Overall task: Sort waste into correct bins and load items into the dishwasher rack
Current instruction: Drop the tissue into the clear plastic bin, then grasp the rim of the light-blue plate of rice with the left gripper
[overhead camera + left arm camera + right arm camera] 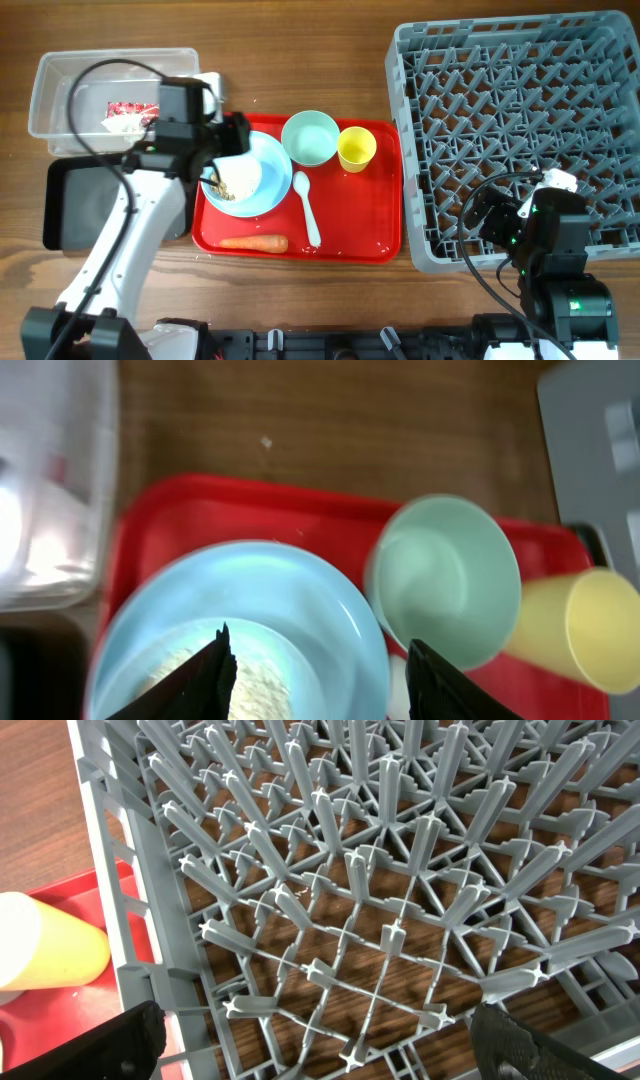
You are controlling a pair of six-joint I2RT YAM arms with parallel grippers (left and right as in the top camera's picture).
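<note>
The left gripper is open and will come down next onto the light-blue bowl's rim on the spoon's side [261, 177] [315, 682].
A light-blue plate [272, 185] lies on the red tray [345, 235] with a bowl [243, 176] on it holding white rice and peanuts [222, 190]. My left gripper [226, 150] is open just above the bowl; in the left wrist view its fingers [320, 680] straddle the rice [265, 680] and the bowl's rim [300, 595]. The mint bowl [310, 137], yellow cup [357, 148], white spoon [307, 205] and carrot [254, 243] are on the tray. The red-and-white wrapper [130, 108] lies in the clear tub [60, 95]. My right gripper [500, 215] is open and empty over the grey rack's [520, 110] front corner [320, 1040].
The black tray [75, 205] sits in front of the clear tub, partly under my left arm. Something white lies beside the wrapper in the tub. The right wrist view shows the rack's pegs [380, 870] and the yellow cup [50, 955] to the left.
</note>
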